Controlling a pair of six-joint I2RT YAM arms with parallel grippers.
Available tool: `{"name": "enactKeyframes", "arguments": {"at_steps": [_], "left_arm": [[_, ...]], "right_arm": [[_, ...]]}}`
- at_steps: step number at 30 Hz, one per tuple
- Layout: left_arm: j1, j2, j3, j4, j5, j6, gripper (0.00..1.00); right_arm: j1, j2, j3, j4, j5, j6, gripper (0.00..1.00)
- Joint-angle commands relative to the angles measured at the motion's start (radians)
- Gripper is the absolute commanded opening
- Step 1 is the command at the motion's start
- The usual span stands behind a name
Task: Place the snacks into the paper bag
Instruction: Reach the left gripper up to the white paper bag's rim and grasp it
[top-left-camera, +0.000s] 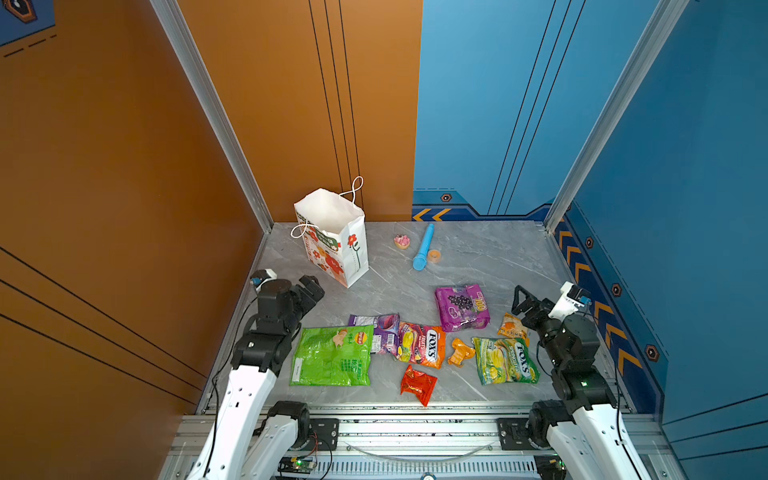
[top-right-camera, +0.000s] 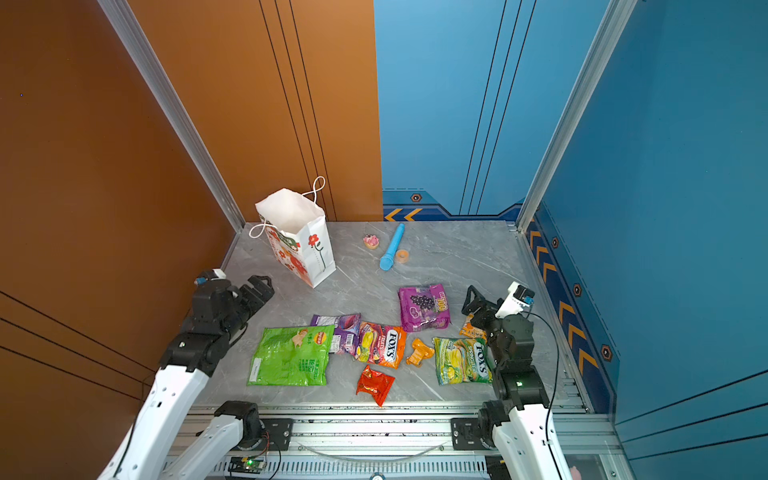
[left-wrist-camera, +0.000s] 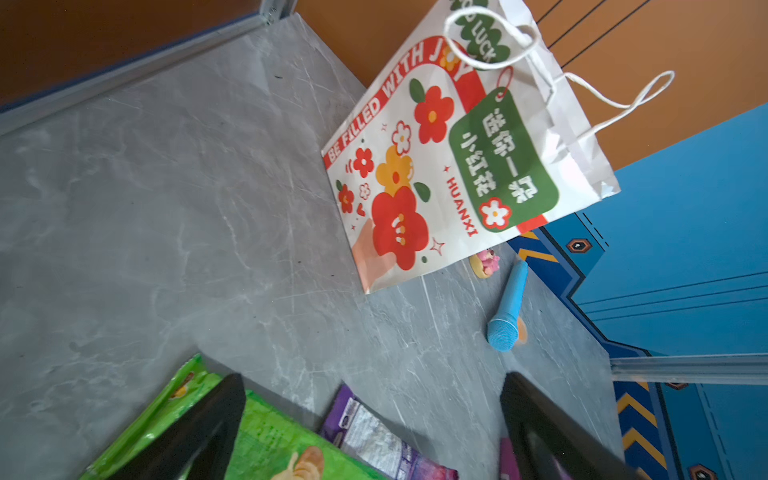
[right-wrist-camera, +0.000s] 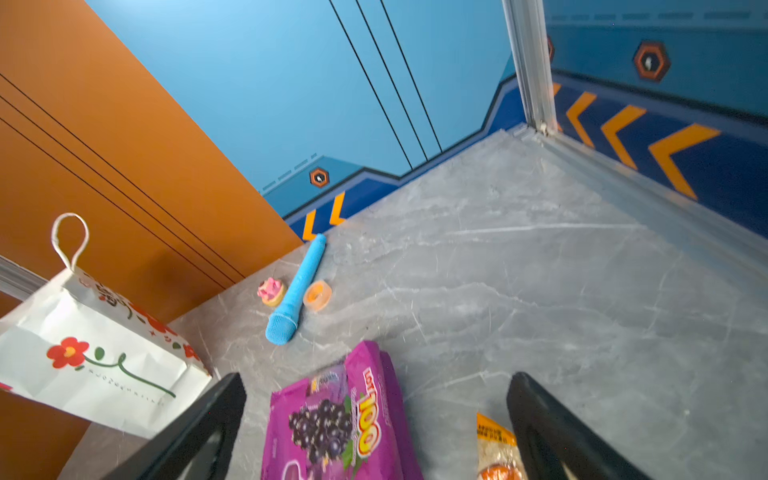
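Observation:
I need to raise my left gripper outward next, onto the rim of the paper bag's side (top-left-camera: 323, 228) (left-wrist-camera: 566, 148) by the near handle. That rim is higher than my gripper and farther outward.
The white paper bag (top-left-camera: 332, 237) (left-wrist-camera: 453, 158) with red flowers stands upright and open-mouthed at the back left. The snacks lie flat near the front: a large green chip bag (top-left-camera: 330, 355), a small purple pack (top-left-camera: 376, 328), an orange FOX'S bag (top-left-camera: 422, 345), a big purple pack (top-left-camera: 461, 307) (right-wrist-camera: 336, 419), a green FOX'S bag (top-left-camera: 505, 359), a red packet (top-left-camera: 417, 384) and two small orange ones (top-left-camera: 459, 352) (top-left-camera: 513, 328). My left gripper (top-left-camera: 313, 286) (left-wrist-camera: 372, 378) hovers open beyond the chip bag's far edge. My right gripper (top-left-camera: 523, 300) (right-wrist-camera: 376, 376) is open and empty beside the big purple pack.
A blue toy microphone (top-left-camera: 424, 247), a small pink cake-like toy (top-left-camera: 402, 241) and an orange ring (top-left-camera: 434, 256) lie at the back middle. Orange and blue walls close in three sides of the grey table (top-left-camera: 498, 257). A metal rail (top-left-camera: 415, 428) runs along the front.

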Motion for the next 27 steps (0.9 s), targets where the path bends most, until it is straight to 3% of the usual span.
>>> {"name": "enactKeyframes", "arguments": {"at_steps": [1,5,11,17,22,27], "left_arm": [[-0.055,0.117,0.153,-0.113,0.07,-0.02,0.98],[-0.104,0.277,0.37,-0.178,0.001,-0.015,0.98],[-0.089,0.499,0.607,-0.243,-0.068,-0.073,0.98],[-0.04,0.665,0.746,-0.252,-0.039,-0.148,0.98],[-0.011,0.797,0.892,-0.355,-0.033,-0.127,0.99],[0.013,0.888,0.973,-0.41,-0.005,-0.106,0.85]], "right_arm": [[0.017,0.026,-0.042,0.029,-0.031,0.053,1.0],[0.032,0.027,-0.047,0.028,-0.041,0.067,1.0],[0.048,0.007,-0.048,0.018,-0.035,0.076,1.0],[0.065,-0.01,-0.054,0.025,-0.029,0.086,1.0],[0.125,0.014,-0.04,0.03,0.002,0.072,1.0],[0.195,0.046,-0.013,0.004,0.066,0.027,1.0]]}}
